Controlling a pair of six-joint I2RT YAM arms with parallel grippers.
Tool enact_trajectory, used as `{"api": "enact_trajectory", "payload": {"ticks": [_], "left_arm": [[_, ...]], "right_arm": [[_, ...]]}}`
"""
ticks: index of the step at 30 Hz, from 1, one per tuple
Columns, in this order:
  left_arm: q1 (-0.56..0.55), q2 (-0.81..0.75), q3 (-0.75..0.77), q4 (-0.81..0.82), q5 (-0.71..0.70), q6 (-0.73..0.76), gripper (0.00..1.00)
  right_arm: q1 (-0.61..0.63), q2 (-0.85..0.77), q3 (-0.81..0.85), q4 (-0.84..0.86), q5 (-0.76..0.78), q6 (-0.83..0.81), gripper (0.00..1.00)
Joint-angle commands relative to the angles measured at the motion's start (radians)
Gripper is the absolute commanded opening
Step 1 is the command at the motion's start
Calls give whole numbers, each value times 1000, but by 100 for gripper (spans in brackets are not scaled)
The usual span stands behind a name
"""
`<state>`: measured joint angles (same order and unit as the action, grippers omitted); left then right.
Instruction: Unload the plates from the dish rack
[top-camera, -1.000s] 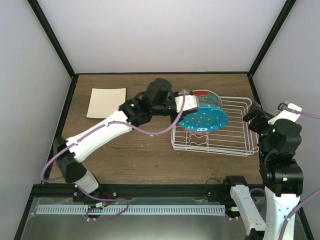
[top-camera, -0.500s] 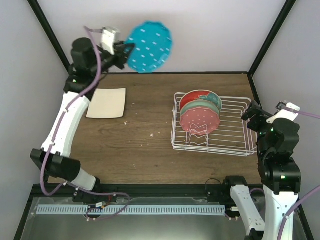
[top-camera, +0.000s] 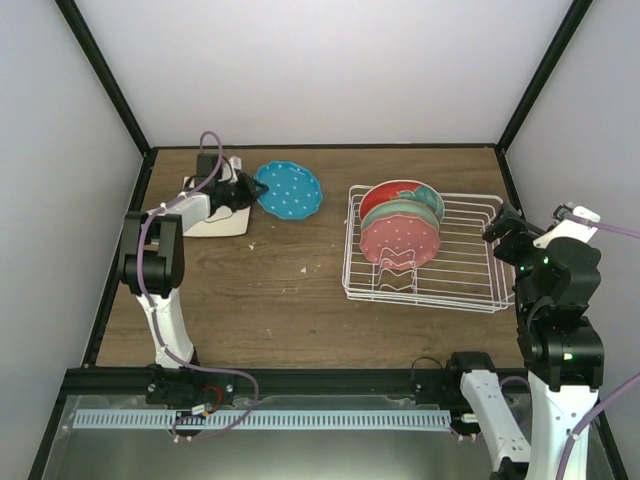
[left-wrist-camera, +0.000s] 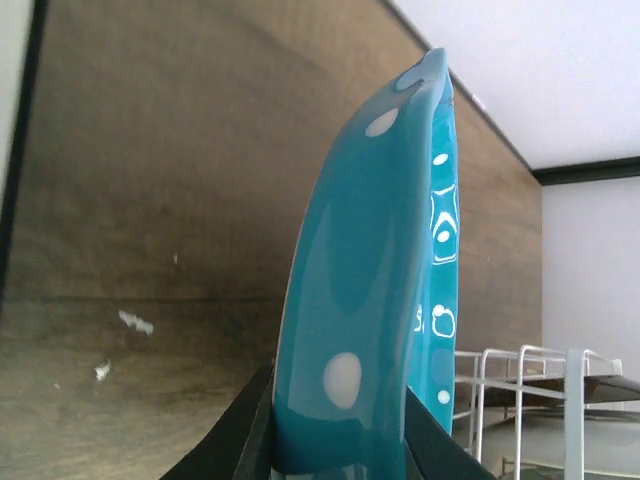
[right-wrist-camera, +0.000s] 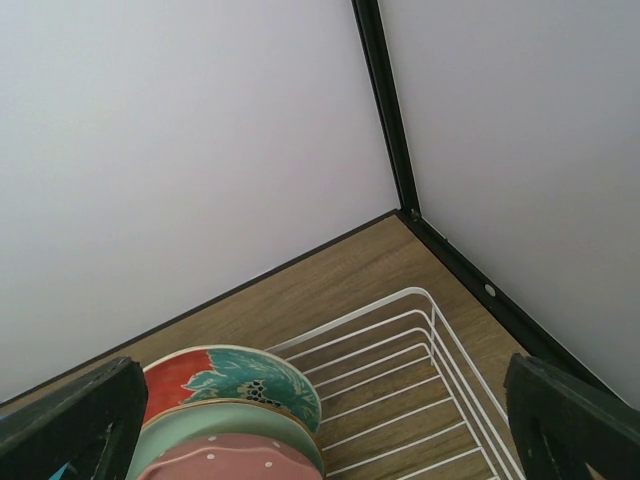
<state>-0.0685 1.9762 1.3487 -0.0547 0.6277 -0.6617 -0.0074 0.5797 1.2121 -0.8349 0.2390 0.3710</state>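
My left gripper moves down next and carries the blue polka-dot plate toward the rack, onto the clear tabletop, since the wood beside the beige plate lies empty.
My left gripper is shut on the rim of the blue polka-dot plate, which lies low and about flat over the table at the back left, beside the beige square plate. In the left wrist view the blue plate sits edge-on between my fingers. The white wire dish rack holds the red-and-teal plate, the mint green plate and the pink polka-dot plate upright. My right gripper is open and empty at the rack's right side. The small dark red plate is not in view.
The right wrist view shows the rack's bare right half with the three plates at its left. Black frame posts stand at the back corners. A few crumbs lie on the wood.
My left arm has carried the blue plate out of the rack, up over the back left corner, then down beside the beige plate. The right arm has not moved.
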Motion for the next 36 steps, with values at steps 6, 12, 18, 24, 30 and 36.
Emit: {"api": "enact_trajectory", "payload": {"ticks": [6,12,18,24,30,36], "left_arm": [[-50,17,-8,207,126,-112,4],[-90,68,4,193,106,-107,4],[-100,96,6,181,83,-107,4],[-103,114,3,161,60,-107,28],[-105,122,-13,150,52,-105,57],[-106,118,-9,98,10,-94,94]], "right_arm": [[12,-3,87,-51,32,-19,100],[12,2,93,-58,32,-15,100],[12,0,111,-80,55,-17,100],[11,-2,125,-96,63,-18,100],[12,-1,129,-97,65,-14,100],[12,-6,125,-101,65,-7,100]]}}
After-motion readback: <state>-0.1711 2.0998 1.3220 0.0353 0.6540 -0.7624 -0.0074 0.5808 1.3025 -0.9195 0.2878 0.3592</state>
